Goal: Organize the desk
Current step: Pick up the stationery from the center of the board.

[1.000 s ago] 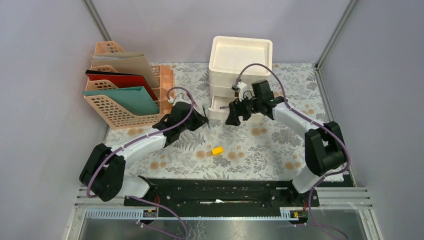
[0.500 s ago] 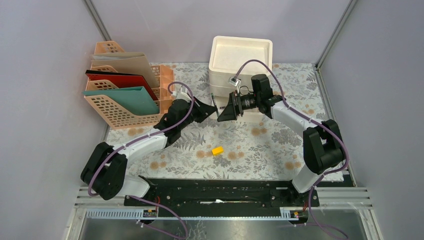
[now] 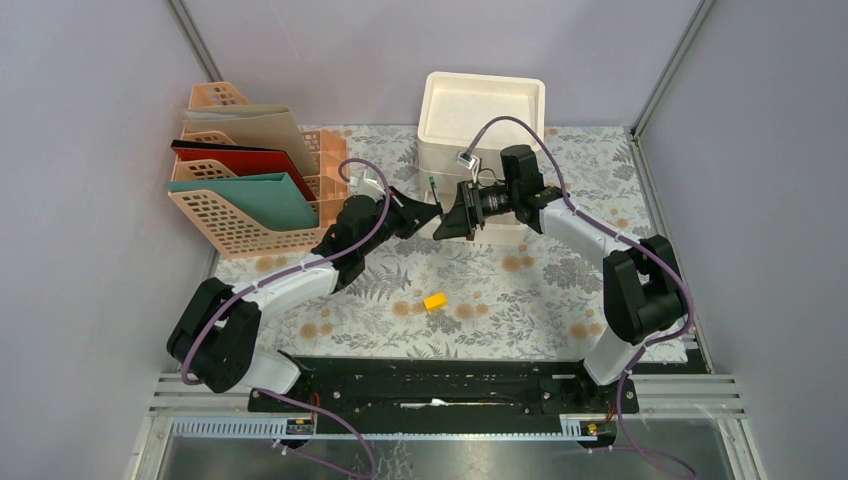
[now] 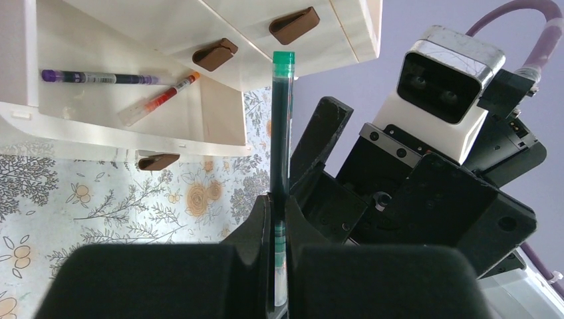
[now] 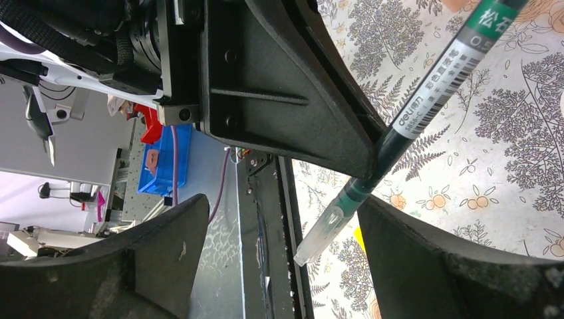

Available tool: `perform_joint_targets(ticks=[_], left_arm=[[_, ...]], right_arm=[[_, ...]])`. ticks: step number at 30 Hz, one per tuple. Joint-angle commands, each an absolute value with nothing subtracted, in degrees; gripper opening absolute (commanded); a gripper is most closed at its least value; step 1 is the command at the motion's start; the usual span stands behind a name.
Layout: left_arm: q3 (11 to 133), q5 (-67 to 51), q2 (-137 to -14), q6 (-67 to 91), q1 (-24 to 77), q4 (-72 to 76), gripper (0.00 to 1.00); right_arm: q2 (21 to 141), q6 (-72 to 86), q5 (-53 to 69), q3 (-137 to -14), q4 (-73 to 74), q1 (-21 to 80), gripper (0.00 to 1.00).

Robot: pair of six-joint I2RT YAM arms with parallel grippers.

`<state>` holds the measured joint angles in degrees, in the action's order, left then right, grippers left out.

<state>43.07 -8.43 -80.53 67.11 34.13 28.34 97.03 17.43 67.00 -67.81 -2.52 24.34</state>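
The purple and red-orange pens are already in the open lowest drawer, so my left gripper needs to carry the dark green pen across toward it and over it next.
My left gripper is shut on a dark green pen, which stands upright out of the jaws with its green end up. My right gripper faces it from the right, open. In the right wrist view the pen slants down and its clear lower tip hangs between my right gripper's spread fingers without touching them. Both grippers hover above the desk, in front of the white drawer unit. Its lowest drawer is pulled out, with a purple pen and a red-orange pen inside.
A small yellow block lies on the cloth near the front middle. An orange mesh file rack with folders stands at the back left. A black rail runs along the front edge.
My left gripper has lifted the pen up and to the right. My right gripper has turned from the drawer to face it, and the two have closed in on each other.
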Motion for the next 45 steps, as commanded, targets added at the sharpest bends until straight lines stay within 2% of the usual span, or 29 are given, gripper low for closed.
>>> perform_joint_targets(ticks=[1, 23, 24, 25, 29, 32, 38, 41, 45], left_arm=[[44.0, -9.6, -79.6, 67.2, 34.3, 33.2, 0.0], [40.9, -10.2, -75.1, 64.0, 33.8, 32.0, 0.0], [40.7, -9.9, -74.7, 64.0, 33.8, 31.8, 0.0], [40.4, -9.6, -74.3, 64.0, 33.8, 31.7, 0.0], [39.8, -8.8, -73.6, 64.3, 33.3, 31.6, 0.0], [40.2, -9.0, -73.7, 64.3, 33.1, 31.9, 0.0], [41.3, -10.4, -76.6, 64.0, 33.0, 33.1, 0.0], [41.9, -11.0, -78.8, 64.3, 33.0, 35.1, 0.0], [44.3, -11.8, -81.8, 64.5, 33.1, 36.1, 0.0]], right_arm=[[96.3, 17.7, 68.5, -70.1, -4.2, 24.7, 0.88], [93.7, 17.7, 68.5, -72.2, -4.2, 24.7, 0.88], [93.5, 6.1, 57.4, -72.8, 6.8, 24.7, 0.97], [93.3, -4.8, 53.0, -73.4, 16.6, 24.7, 0.99], [92.3, -11.1, 48.8, -74.1, 21.1, 24.6, 1.0], [92.3, -11.2, 49.7, -74.1, 21.5, 24.7, 1.0], [93.5, -6.2, 61.6, -74.9, 20.1, 24.7, 1.0], [93.7, -4.5, 60.7, -75.2, 18.8, 24.7, 0.99], [94.1, -3.2, 56.8, -76.1, 18.8, 24.7, 0.92]])
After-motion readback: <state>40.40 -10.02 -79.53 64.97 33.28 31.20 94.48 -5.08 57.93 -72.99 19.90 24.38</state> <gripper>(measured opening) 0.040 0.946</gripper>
